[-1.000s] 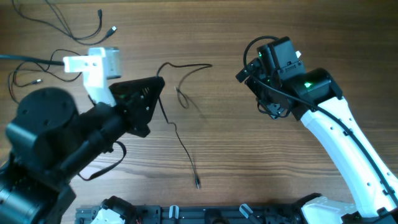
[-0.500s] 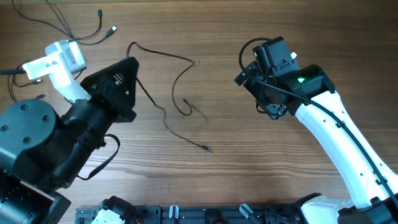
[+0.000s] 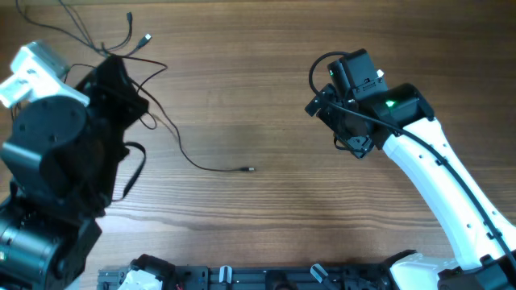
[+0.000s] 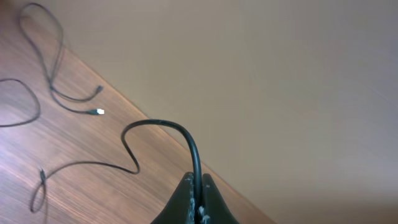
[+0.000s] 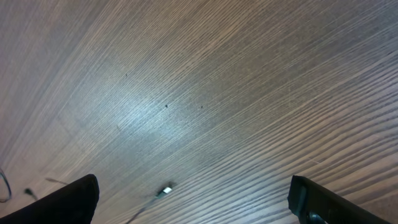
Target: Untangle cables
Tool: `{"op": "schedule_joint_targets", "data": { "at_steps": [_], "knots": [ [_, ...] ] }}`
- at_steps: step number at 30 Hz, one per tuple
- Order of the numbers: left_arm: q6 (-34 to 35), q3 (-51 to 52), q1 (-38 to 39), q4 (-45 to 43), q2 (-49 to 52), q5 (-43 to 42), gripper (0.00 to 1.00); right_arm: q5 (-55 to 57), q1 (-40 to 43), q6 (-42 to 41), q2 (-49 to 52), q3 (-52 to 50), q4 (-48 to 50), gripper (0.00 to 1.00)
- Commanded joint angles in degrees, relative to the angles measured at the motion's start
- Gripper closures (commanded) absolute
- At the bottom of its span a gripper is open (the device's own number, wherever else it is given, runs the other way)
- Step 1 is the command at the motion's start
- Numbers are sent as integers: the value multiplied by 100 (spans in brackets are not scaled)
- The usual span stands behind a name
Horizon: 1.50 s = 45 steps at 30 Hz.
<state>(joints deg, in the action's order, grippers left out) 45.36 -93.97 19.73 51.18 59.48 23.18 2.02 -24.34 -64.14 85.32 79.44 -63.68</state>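
Note:
I need to move my left gripper back, left in the overhead view and down to release the black cable [image 3: 181, 153], as the tabletop is below its fingers.
A thin black cable [image 4: 130, 158] rises out of my left gripper [image 4: 200, 190], which is shut on it, then arcs over and drops to the wood. In the overhead view my left gripper [image 3: 113, 68] is at the far left. The held cable [image 3: 181, 153] trails right from it and ends in a small plug [image 3: 250, 169] on the table. More cables [image 3: 85, 32] lie in loops at the far left corner, their plugs [image 3: 147, 37] beside the gripper. My right gripper [image 3: 325, 101] hovers open at the right. Its fingers [image 5: 65, 202] stand wide over bare wood, with nothing [image 5: 166, 190] between them.
The table's far edge [image 4: 205, 165] runs just beyond my left gripper. The bulky black left arm [image 3: 56, 169] covers the left side of the table. A black rail with fittings [image 3: 242, 278] lines the near edge.
My left gripper has swung left and toward the far corner, dragging its cable along. The cable has straightened and its free plug has slid across the table. The right arm has barely moved.

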Motion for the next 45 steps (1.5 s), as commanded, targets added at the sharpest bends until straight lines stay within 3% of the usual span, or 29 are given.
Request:
{"op": "schedule_joint_targets", "data": {
  "at_steps": [1,3,8,21,27,33,38,43,45],
  "knots": [
    [-13,-20,-833,-35,297,-1019,96,136,-24,122,74,70,-28,0],
    [-9,-20,-1510,37,575,-1808,96,136,-24,136,74,70,-52,0],
    [76,-20,-2918,409,1329,-2643,96,138,-24,413,74,70,-50,0],
    [-144,-13,-5377,527,2817,-2227,94,50,-24,417,74,70,-50,0],
    [-203,-13,-6078,367,3696,-2173,94,50,-24,415,74,70,-50,0],
    [-361,-13,-6660,-22,4365,-1414,92,52,-24,415,74,70,-13,0],
    [-1248,-13,-6916,-551,4594,-1327,91,52,-24,417,74,68,105,0],
    [-1316,-13,-7093,-833,4607,-293,90,52,-24,415,103,70,131,0],
    [-1349,-13,-7128,-831,4623,-352,90,50,-24,415,155,70,149,0]
  ]
}}
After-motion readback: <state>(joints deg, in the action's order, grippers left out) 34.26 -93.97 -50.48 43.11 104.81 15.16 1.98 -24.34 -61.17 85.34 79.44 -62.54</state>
